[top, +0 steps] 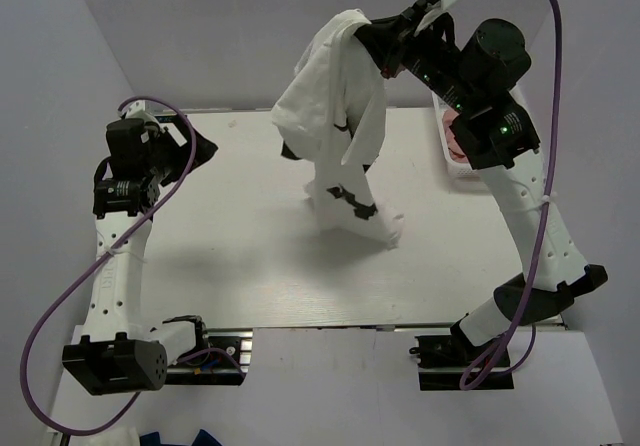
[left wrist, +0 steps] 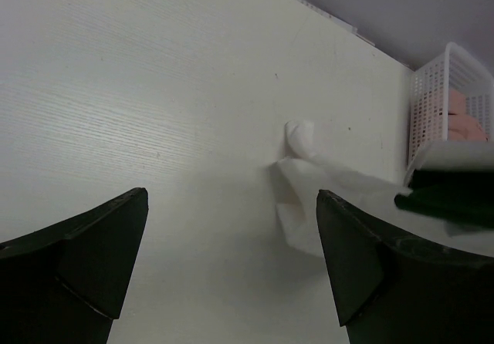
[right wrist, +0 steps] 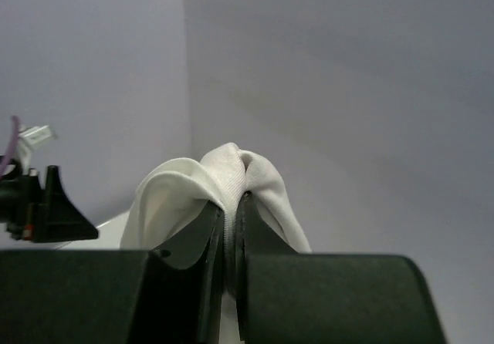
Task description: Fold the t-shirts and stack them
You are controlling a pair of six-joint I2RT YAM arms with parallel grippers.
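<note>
Most cloth still hangs, so my right gripper will next lower toward the white table, outward of the shirt's resting end, and release the bunched fold.
A white t-shirt with black printed graphic hangs from my right gripper, which is shut on a bunched fold of it high above the table. Its lower end rests on the table. In the right wrist view the cloth is pinched between the closed fingers. My left gripper is open and empty at the left of the table; in the left wrist view it faces the shirt's trailing hem. A pink t-shirt lies in the basket.
A white plastic lattice basket stands at the table's right edge, partly behind my right arm; it also shows in the left wrist view. The white table spreads between the arms. Grey walls surround the workspace.
</note>
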